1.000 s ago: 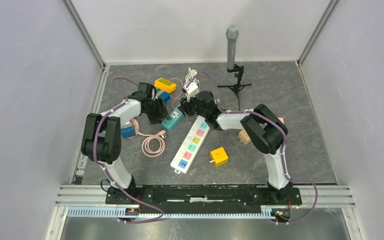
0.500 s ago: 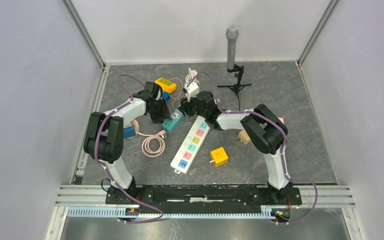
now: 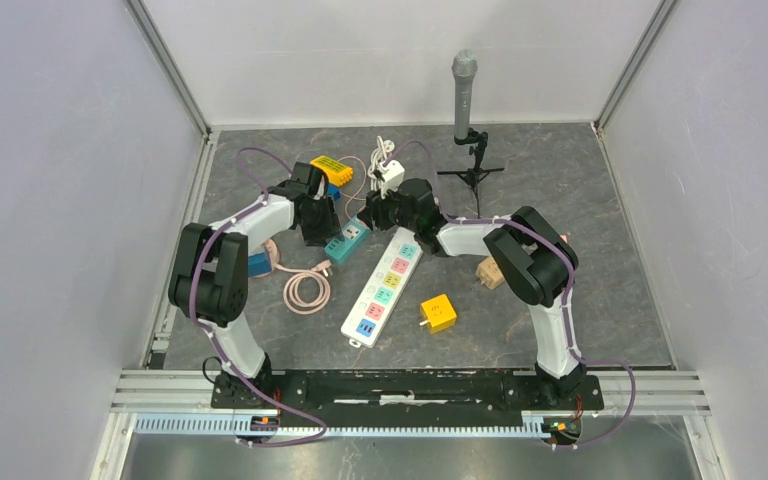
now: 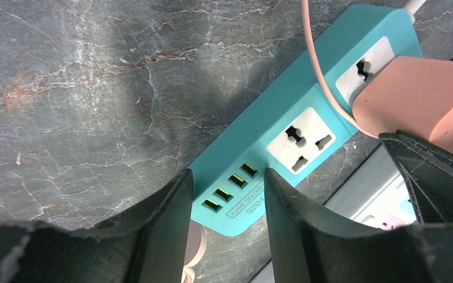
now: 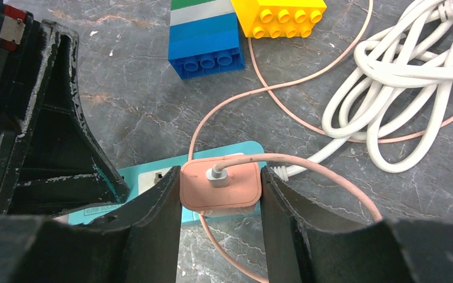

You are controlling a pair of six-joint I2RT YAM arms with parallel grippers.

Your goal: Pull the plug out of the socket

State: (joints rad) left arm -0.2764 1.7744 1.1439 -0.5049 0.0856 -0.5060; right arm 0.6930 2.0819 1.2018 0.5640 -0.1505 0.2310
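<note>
Next I should lift the plug across to bare table [image 5: 339, 196] beside the power strip's far end, to my right gripper's right in the top view, then lower and release it.
A teal power strip [image 3: 348, 240] lies on the grey table; it also shows in the left wrist view [image 4: 283, 118] and the right wrist view [image 5: 153, 177]. A pink plug [image 5: 219, 186] with a pink cable [image 5: 307, 162] sits on its far socket, also seen in the left wrist view [image 4: 413, 94]. My right gripper [image 5: 219, 194] is shut on the plug's two sides. My left gripper [image 4: 227, 200] is at the strip's USB end, one finger over its top face. In the top view the left gripper [image 3: 318, 228] and the right gripper [image 3: 372, 215] meet over the strip.
A long white power strip [image 3: 385, 285] lies beside the teal one, with a yellow cube plug [image 3: 438, 312] to its right. A microphone stand [image 3: 463, 95] is at the back. Yellow brick [image 5: 277, 9], blue brick [image 5: 206, 41] and a white cable coil [image 5: 413, 71] lie behind. The pink cable coil [image 3: 305, 292] lies front left.
My left gripper has moved down onto the teal strip's near end. My right gripper, on the plug, has moved up a little.
</note>
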